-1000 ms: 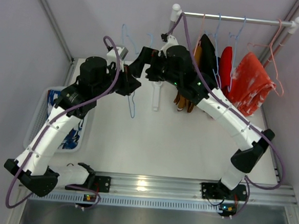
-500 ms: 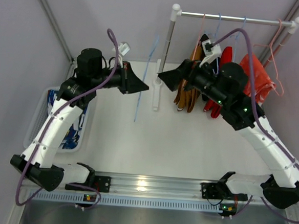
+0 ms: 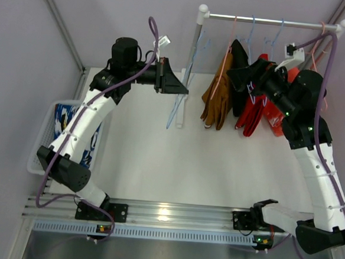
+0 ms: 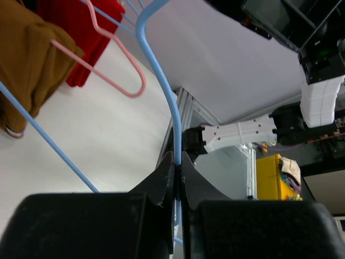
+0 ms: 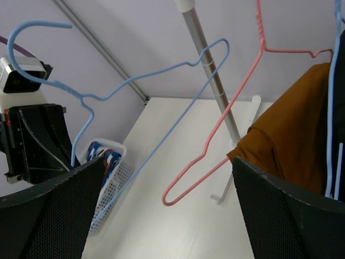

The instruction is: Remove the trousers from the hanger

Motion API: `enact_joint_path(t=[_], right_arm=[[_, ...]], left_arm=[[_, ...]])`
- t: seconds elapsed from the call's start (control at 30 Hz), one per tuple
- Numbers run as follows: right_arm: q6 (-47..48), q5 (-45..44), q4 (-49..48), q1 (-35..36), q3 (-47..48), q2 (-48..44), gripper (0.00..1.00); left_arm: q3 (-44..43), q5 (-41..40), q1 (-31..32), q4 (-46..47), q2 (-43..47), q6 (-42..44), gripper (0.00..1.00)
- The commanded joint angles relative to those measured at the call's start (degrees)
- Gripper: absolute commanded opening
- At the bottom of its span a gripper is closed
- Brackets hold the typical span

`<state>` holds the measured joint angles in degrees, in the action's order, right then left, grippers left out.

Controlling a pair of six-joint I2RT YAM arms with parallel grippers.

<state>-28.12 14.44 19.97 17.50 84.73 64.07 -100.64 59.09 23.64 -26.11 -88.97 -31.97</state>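
Note:
The bare hanger (image 3: 175,111) goes outward to the rack bar beside the post next. My left gripper releases its wire there, because that bar part is free.
My left gripper (image 3: 176,87) is shut on the wire of a bare blue hanger (image 3: 175,111) beside the rack post (image 3: 196,39); in the left wrist view the jaws pinch that blue hanger (image 4: 173,116). Tan-brown trousers (image 3: 217,97) hang on a pink hanger (image 5: 214,145), with black trousers (image 3: 239,54) and red trousers (image 3: 250,116) to their right. My right gripper (image 3: 248,77) stands open and empty in front of the black and red trousers. Blue patterned trousers (image 3: 64,115) lie in the basket (image 3: 41,141).
The rack bar (image 3: 260,20) runs across the back right and carries further hangers. An orange-red speckled garment (image 3: 274,120) hangs at its right end, partly behind my right arm. The white basket (image 5: 116,175) sits at the table's left edge.
My left gripper carried the bare blue hanger back and to the right, up to the rack post. My right arm swung right, from the middle to the black and red trousers.

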Motion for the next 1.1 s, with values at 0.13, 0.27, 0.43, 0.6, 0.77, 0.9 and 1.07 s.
enact_joint_path(t=[0.13, 0.27, 0.43, 0.6, 0.77, 0.9, 1.07], right_arm=[[-1.8, 3.6, 0.4, -5.3, 2.0, -1.5, 1.00], [-2.2, 4.4, 0.9, -6.9, 1.4, -1.4, 1.00], [-2.6, 5.7, 1.1, -9.1, 0.4, -1.4, 0.99], [-2.3, 7.0, 1.8, -11.3, -0.6, -2.3, 0.99], [-2.3, 7.9, 2.5, -12.8, -1.5, -2.6, 1.00], [-2.3, 8.2, 2.5, -13.4, -2.1, -2.9, 0.99], [-2.7, 8.2, 2.4, -13.8, -2.6, -2.6, 0.99]], left_arm=[[-14.7, -6.2, -0.1, 4.2, -10.2, 1.8, 0.00], [-20.6, -6.1, -0.1, 7.9, -18.0, -1.0, 0.00], [-27.3, -4.5, -0.1, 11.1, -25.4, -3.2, 0.00], [-30.1, -5.4, -0.2, 15.6, -29.4, -5.4, 0.00], [-32.1, -6.8, -0.3, 19.2, -32.1, -7.7, 0.00], [-32.9, -7.3, -0.6, 21.4, -34.0, -10.0, 0.00], [-33.0, -8.6, -1.2, 21.4, -35.7, -10.7, 0.00]])
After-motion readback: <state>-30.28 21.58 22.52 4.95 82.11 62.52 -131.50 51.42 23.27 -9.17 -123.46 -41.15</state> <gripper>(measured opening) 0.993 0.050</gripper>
